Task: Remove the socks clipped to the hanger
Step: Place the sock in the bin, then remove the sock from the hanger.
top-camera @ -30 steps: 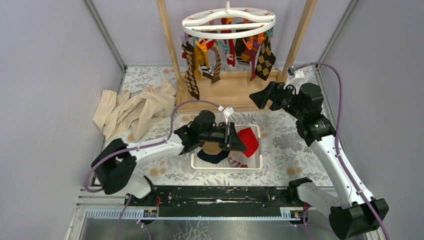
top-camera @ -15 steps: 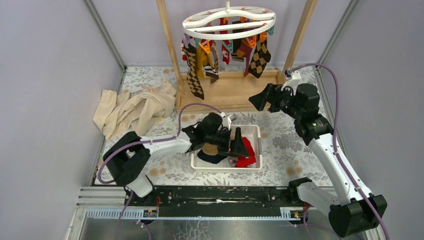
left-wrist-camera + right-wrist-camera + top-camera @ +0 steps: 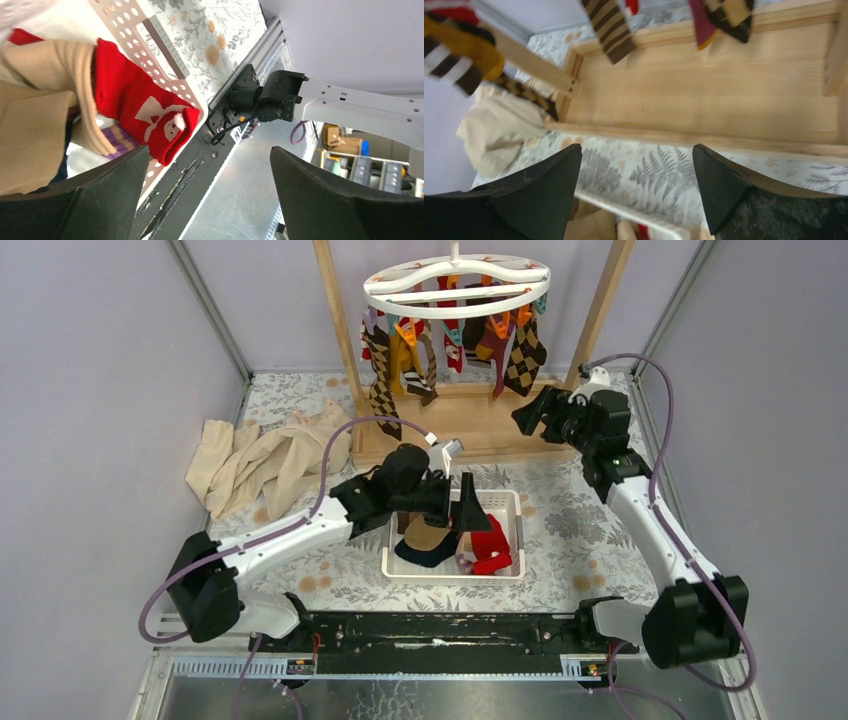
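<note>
My right gripper will move outward and tilt its fingers up until they are level, onto the middle of the argyle sock, because that sock hangs nearest.
The white round hanger hangs from the wooden rack with several socks clipped under it: argyle, mustard, striped and red ones. My left gripper hovers open and empty over the white basket. In that basket lie a red sock, a tan one, a purple striped one and a dark one. My right gripper is open and empty, just below and right of the hanging socks. The right wrist view catches the tips of a striped sock and an argyle sock above its fingers.
The wooden rack's base and two uprights frame the hanger. A crumpled beige cloth lies to the left on the fern-patterned table. The arms' black rail runs along the near edge.
The left gripper opened and dropped the red sock into the basket, then drew back a little to the left. The right gripper moved down and back toward the hanging socks.
</note>
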Controlling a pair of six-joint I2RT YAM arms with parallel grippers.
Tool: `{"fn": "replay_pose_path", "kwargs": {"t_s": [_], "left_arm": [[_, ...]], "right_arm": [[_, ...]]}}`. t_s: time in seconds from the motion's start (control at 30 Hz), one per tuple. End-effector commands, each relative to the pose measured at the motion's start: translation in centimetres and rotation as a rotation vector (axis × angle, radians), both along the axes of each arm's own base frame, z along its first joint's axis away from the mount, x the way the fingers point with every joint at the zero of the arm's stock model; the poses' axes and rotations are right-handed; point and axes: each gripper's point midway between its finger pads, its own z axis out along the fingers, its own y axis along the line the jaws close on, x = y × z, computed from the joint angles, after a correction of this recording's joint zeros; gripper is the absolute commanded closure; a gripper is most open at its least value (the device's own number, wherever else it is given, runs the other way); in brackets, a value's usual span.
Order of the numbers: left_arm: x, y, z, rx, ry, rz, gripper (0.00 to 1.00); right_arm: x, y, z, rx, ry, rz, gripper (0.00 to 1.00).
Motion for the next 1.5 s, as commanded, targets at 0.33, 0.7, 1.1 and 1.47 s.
{"fn": "replay_pose_path", "kwargs": {"t_s": [0.33,0.7,1.1,1.47], "left_arm": [[1.7,3.8,2.2,0.088,-0.198,0.129,0.01],[1.9,4.6,1.8,0.128,-0.207,0.114,0.02],[3.0,4.2,0.6,0.144,-0.179,0.107,0.02],[2.7,3.6,0.7,0.107,-0.151,0.092,0.01]], "right_arm": [[11.0,-4.0,7.4,-0.004,-0.414,-0.098,0.14],[17.2,-4.1,6.1,-0.060,-0.579,-0.103,0.16],[19.4,-3.6,7.0,-0.038,-0.641,-0.032,0.20],[18.2,-3.7,7.6,-0.005,-0.586,0.002,0.92]]}}
